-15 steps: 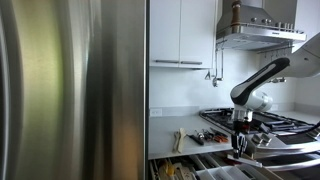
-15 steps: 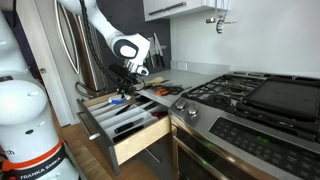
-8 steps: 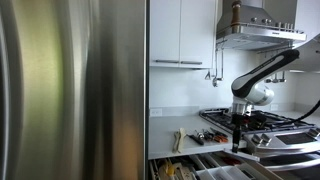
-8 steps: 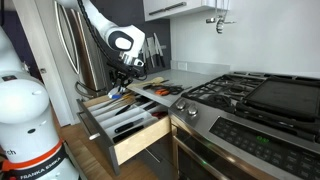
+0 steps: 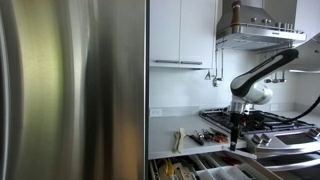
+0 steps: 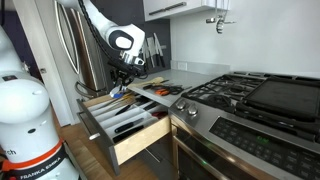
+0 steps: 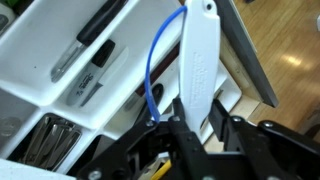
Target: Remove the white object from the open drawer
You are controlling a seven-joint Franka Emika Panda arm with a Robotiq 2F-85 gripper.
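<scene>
I will move my gripper outward past the tools next and lower it to let go of the white object. The bare counter is outward of my gripper, beyond the drawer (image 6: pixel 128 138).
In the wrist view my gripper (image 7: pixel 200 125) is shut on a long flat white object (image 7: pixel 198 55), which sticks out ahead of the jaws, clear of the open drawer's white organiser tray (image 7: pixel 60 95). A blue cord (image 7: pixel 150 70) loops beside the white object. In both exterior views the gripper (image 6: pixel 120 86) (image 5: pixel 236 142) hangs a little above the open drawer (image 6: pixel 128 138) (image 5: pixel 200 166).
The drawer holds black-handled utensils (image 7: pixel 95 35) and cutlery (image 7: pixel 45 140). Tools lie on the counter (image 6: pixel 165 90) beside the stove (image 6: pixel 250 95). A steel fridge (image 5: pixel 70 90) fills one side. Wooden floor (image 7: pixel 285 50) lies below the drawer's edge.
The gripper has risen out of the drawer with the white object in it since a second ago. It has hardly moved in the last half second.
</scene>
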